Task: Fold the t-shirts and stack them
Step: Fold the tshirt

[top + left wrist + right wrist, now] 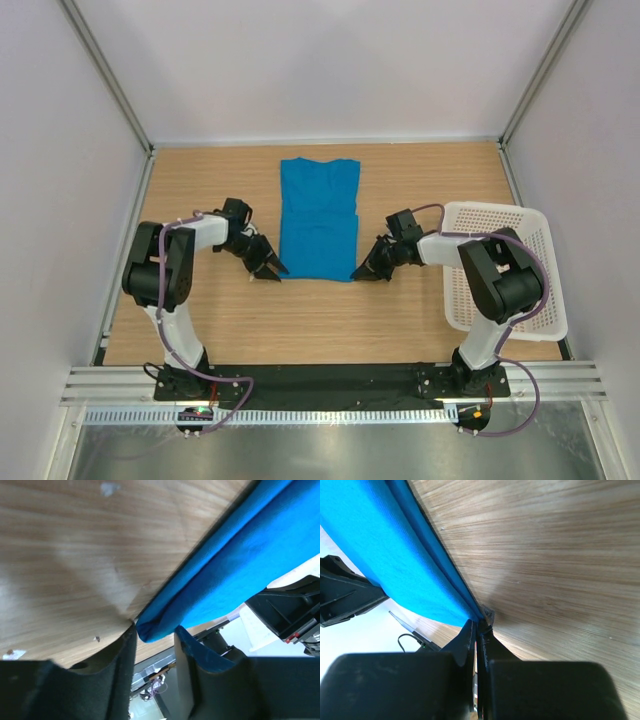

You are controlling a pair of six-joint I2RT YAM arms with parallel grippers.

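The t-shirt still stretches outward from the pinched hem, so next my right gripper rises, carries it outward and lowers it over the t-shirt's far end [343, 172] to release.
One bright blue t-shirt [318, 220] lies on the wooden table, folded into a narrow strip that runs away from the arms. My left gripper [270, 268] is low at its near left corner. In the left wrist view the jaws [155, 630] stand apart, with the rolled corner of the t-shirt [235, 565] between the fingertips. My right gripper [362, 272] is at the near right corner. In the right wrist view its jaws [480, 622] are pressed together on the hem of the t-shirt [385, 555], down at the table.
A white plastic lattice basket [545, 290] stands at the right edge of the table, beside the right arm. White walls enclose the table at the back and on both sides. A black rail runs along the near edge.
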